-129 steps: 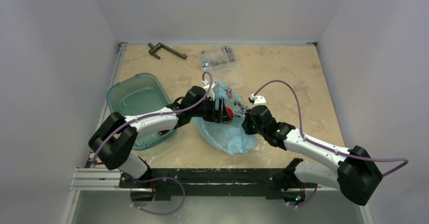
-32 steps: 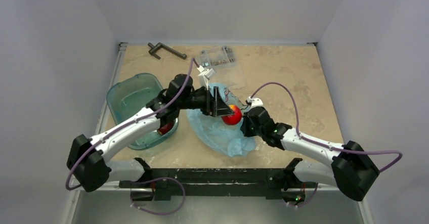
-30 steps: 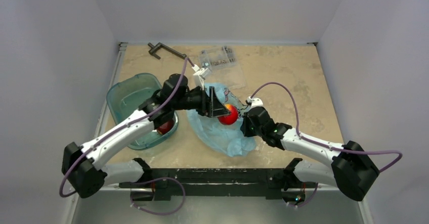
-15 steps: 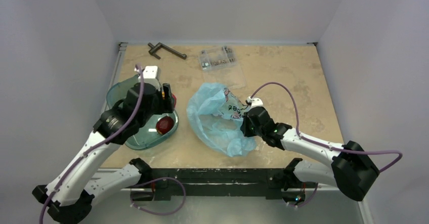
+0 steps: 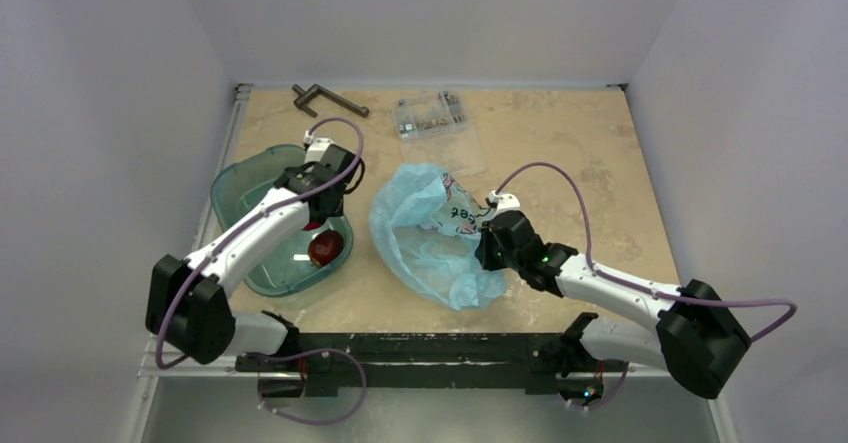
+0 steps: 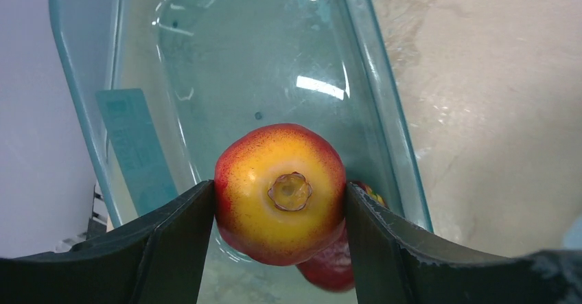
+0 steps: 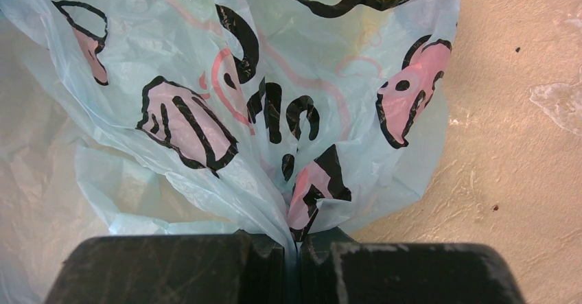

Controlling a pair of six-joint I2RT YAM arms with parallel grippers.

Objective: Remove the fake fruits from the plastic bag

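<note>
I will next lower the yellow toy fruit in my left gripper and let go of it on the bare bottom of the tub beside the dark red apple, because the tub's bottom is below.
My left gripper is shut on a red and yellow toy fruit and holds it just above the inside of the teal tub. A dark red apple lies in the tub; in the left wrist view it peeks out under the held fruit. The light-blue plastic bag with black and pink print lies mid-table, slack and open to the left. My right gripper is shut on a gathered fold of the bag at its right side. No banana or green piece shows.
A clear flat parts box and a dark metal tool lie at the back of the table. The tub stands by the left wall. White walls close in the table on three sides.
My left arm lifted the red and yellow fruit out of the bag and swung it left over the tub, then lowered it. The bag sagged. My right gripper has not moved.
</note>
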